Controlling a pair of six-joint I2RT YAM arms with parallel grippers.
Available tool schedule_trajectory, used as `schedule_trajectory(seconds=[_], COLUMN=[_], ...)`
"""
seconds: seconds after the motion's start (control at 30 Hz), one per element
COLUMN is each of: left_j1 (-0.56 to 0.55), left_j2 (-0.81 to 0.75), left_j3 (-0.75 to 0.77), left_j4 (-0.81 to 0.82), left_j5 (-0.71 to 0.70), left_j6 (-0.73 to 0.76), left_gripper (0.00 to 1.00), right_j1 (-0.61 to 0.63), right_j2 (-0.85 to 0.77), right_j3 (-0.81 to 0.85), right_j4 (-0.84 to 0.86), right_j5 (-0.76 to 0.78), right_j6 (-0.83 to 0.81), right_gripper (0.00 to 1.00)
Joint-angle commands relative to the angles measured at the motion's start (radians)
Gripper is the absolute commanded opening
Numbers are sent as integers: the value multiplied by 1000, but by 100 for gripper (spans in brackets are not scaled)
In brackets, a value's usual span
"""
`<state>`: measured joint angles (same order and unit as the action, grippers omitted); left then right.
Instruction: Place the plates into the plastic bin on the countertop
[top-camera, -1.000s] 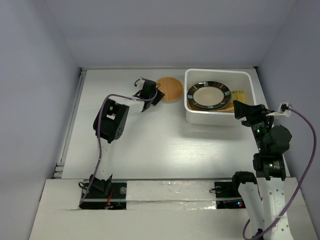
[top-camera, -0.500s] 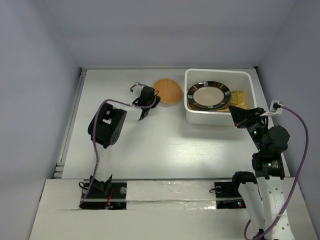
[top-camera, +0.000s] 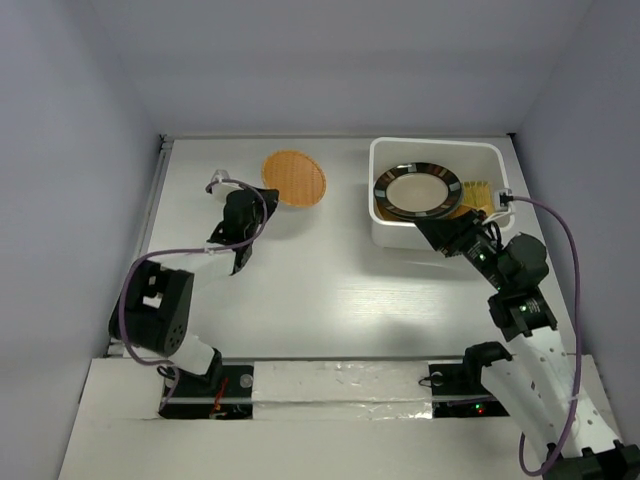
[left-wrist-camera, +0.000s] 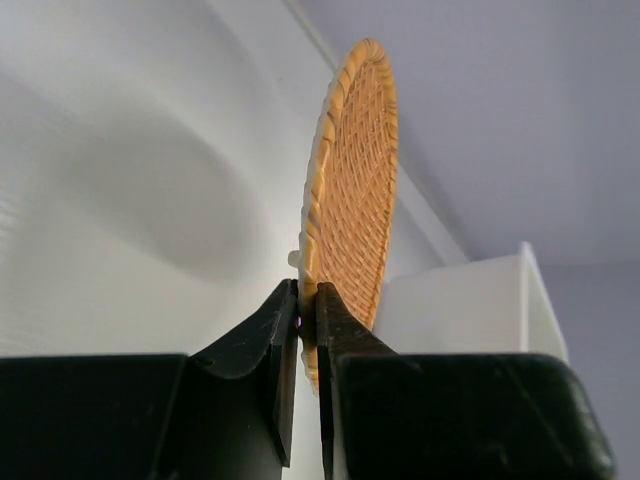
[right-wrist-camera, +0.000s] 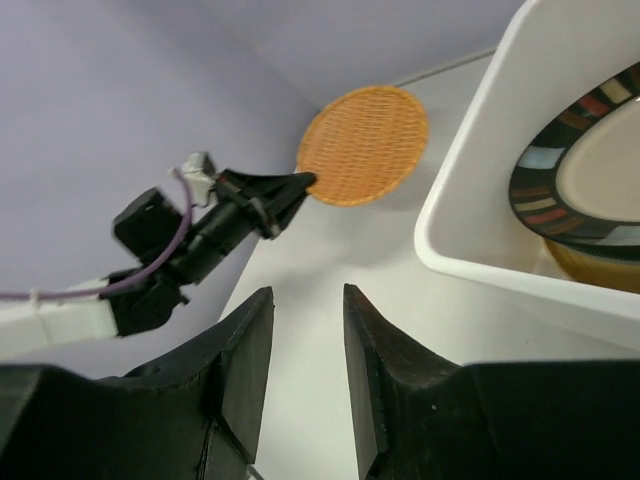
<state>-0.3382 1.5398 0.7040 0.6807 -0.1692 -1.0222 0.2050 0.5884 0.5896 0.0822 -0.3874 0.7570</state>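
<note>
The bin's upright side stands in the woven plate's way, so next I will raise my left gripper, then lower that plate over the black-rimmed plate (top-camera: 418, 190).
My left gripper (top-camera: 264, 198) is shut on the near rim of the woven tan plate (top-camera: 295, 178) and holds it above the countertop (top-camera: 330, 280), left of the white plastic bin (top-camera: 392, 233). In the left wrist view the plate (left-wrist-camera: 352, 190) stands edge-on between the jaws of the left gripper (left-wrist-camera: 307, 300). The bin holds a black-rimmed cream-centred plate (top-camera: 417, 192) over an orange-yellow one (top-camera: 474, 193). My right gripper (top-camera: 430, 231) is open and empty, just in front of the bin's near wall. In the right wrist view its jaws (right-wrist-camera: 308, 305) stand apart, with the woven plate (right-wrist-camera: 364, 145) ahead.
Pale walls close in the table on the left, back and right. A raised rail (top-camera: 147, 230) runs along the left edge. Both arm bases (top-camera: 200, 375) sit at the near edge.
My left gripper has lifted the woven plate and carried it left, away from the bin. My right gripper has swung left along the front of the bin.
</note>
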Motion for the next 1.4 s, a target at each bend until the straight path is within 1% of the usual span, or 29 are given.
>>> schedule_trajectory(seconds=[0.0,0.07,0.1,0.17,0.27,0.33,0.37,0.47,0.5,0.67,0.7,0.77,0.8,0.87,0.9,0.97,1.0,1.1,1.17,1.2,1.27,1.3,1.37], left_j1=[24,33,33,33,-13,-79,-100,-174,-191,-289,-304,-335,-364,-387,-407,-419,-420,-429,-438,-438,-438,-438,-438], left_j2=[-146,-193,-236,-273,-311,-293,-253,-172,-118,38,104,176,251,328,401,469,529,612,635,644,648,648,649], left_j3=[-27,-35,-34,-25,35,119,194,294,348,504,575,655,742,830,913,989,1061,1159,1187,1192,1190,1190,1194], left_j4=[146,137,134,132,120,105,82,79,77,28,16,-25,-45,-102,-119,-174,-191,-254,-302,-308,-329,-334,-358], left_j5=[46,59,83,114,193,249,295,362,381,379,385,401,402,415,427,431,439,442,433,418,405,402,398], left_j6=[30,36,39,39,45,62,77,59,59,59,62,65,68,71,68,62,59,53,54,63,73,83,97], left_gripper=[0,0,0,0,0,0,0,0,0,0,0,0,0,0,0,0,0,0,0,3,13,25,39], right_j1=[5,5,5,5,5,5,5,5,5,5,5,5,5,5,5,5,5,5,5,5,5,5,5], right_j2=[-9,-13,-19,-28,-53,-82,-93,-137,-137,-220,-238,-260,-274,-283,-288,-302,-305,-323,-338,-343,-349,-355,-360], right_j3=[16,30,47,61,94,122,131,165,165,205,225,231,234,239,242,249,251,254,254,254,256,254,256], right_j4=[73,62,45,31,-10,-38,-56,-81,-116,-165,-212,-234,-251,-268,-283,-295,-305,-331,-343,-351,-358,-361,-364], right_j5=[36,50,54,74,116,136,154,185,191,223,235,265,272,280,278,274,272,297,320,323,338,343,357], right_j6=[-1,-8,-19,-28,-50,-64,-67,-67,-62,-58,-65,-73,-77,-82,-84,-84,-84,-90,-93,-96,-97,-99,-100], right_gripper=[40,43,43,45,45,45,44,38,37,36,36,36,36,36,36,36,36,36,36,36,36,36,37])
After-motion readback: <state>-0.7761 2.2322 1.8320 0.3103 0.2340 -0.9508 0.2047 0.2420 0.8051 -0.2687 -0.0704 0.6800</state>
